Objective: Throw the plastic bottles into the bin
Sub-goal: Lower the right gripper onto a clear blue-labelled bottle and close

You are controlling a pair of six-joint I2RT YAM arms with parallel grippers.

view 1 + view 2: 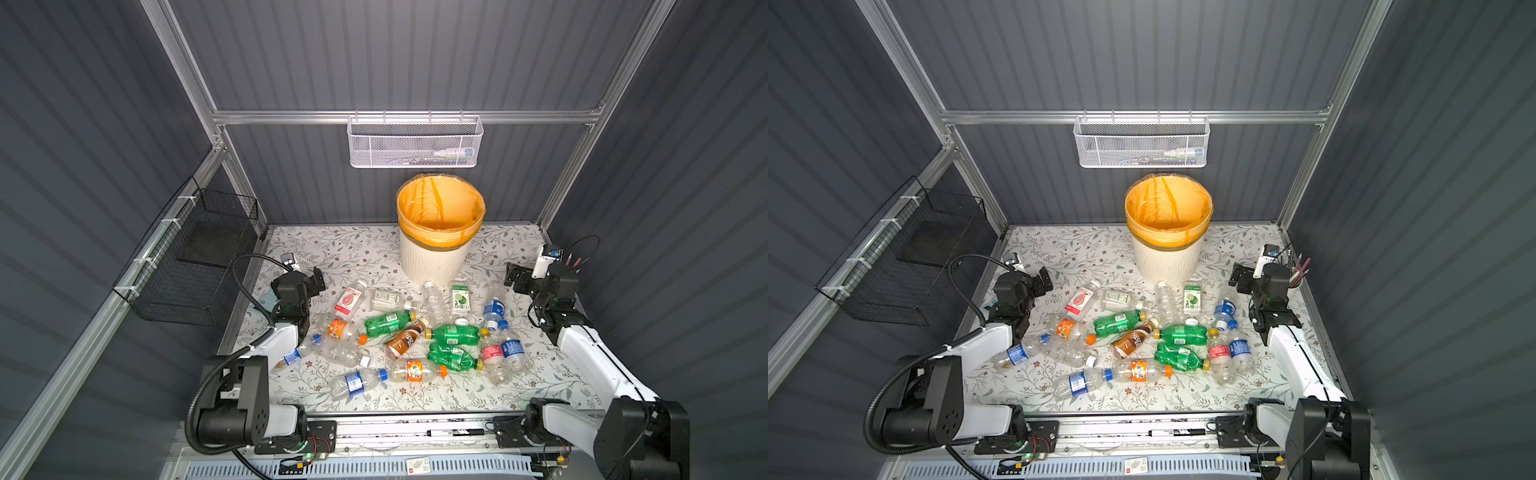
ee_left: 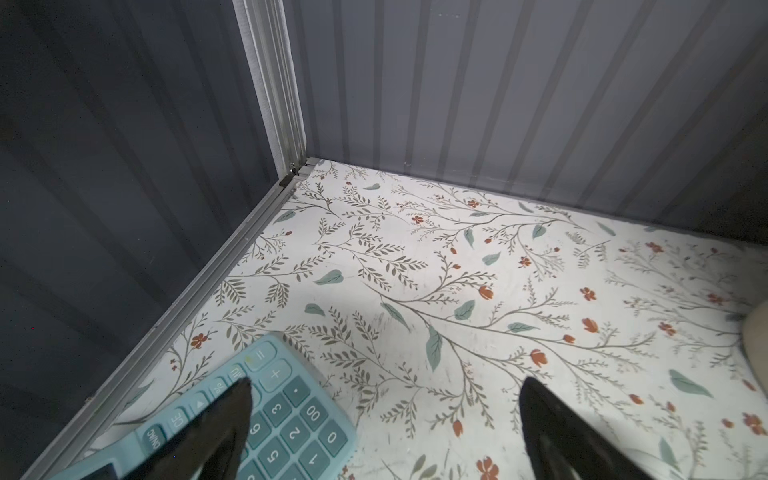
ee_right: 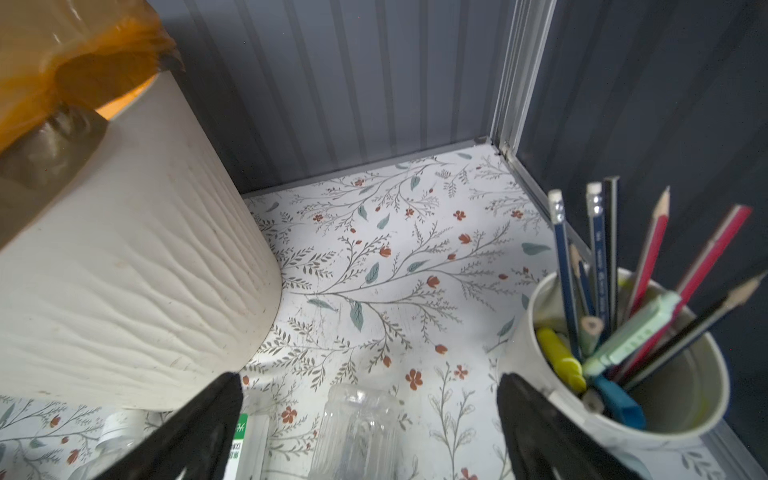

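I need to lower my right gripper with its open fingers on both sides of the clear bottle's base end (image 1: 492,293) (image 3: 357,433), because that end is lying on the table below the gripper.
Several plastic bottles (image 1: 388,322) lie scattered across the middle of the floral table in both top views: green, brown (image 1: 405,340) and clear ones. The bin (image 1: 436,253), cream and ribbed with an orange liner, stands behind them at the back centre. My left gripper (image 1: 318,280) is open at the pile's left edge, holding nothing. My right gripper (image 1: 513,276) is open at the right, beside the bin. In the right wrist view a clear bottle's base (image 3: 357,424) lies between its open fingers (image 3: 536,424), with the bin (image 3: 124,270) close by.
A teal calculator (image 2: 291,415) lies under the left gripper's finger near the left wall. A white pencil cup (image 3: 681,399) stands beside the right gripper at the right wall. A white mesh basket (image 1: 415,143) hangs on the back wall, and a black wire basket (image 1: 195,257) on the left.
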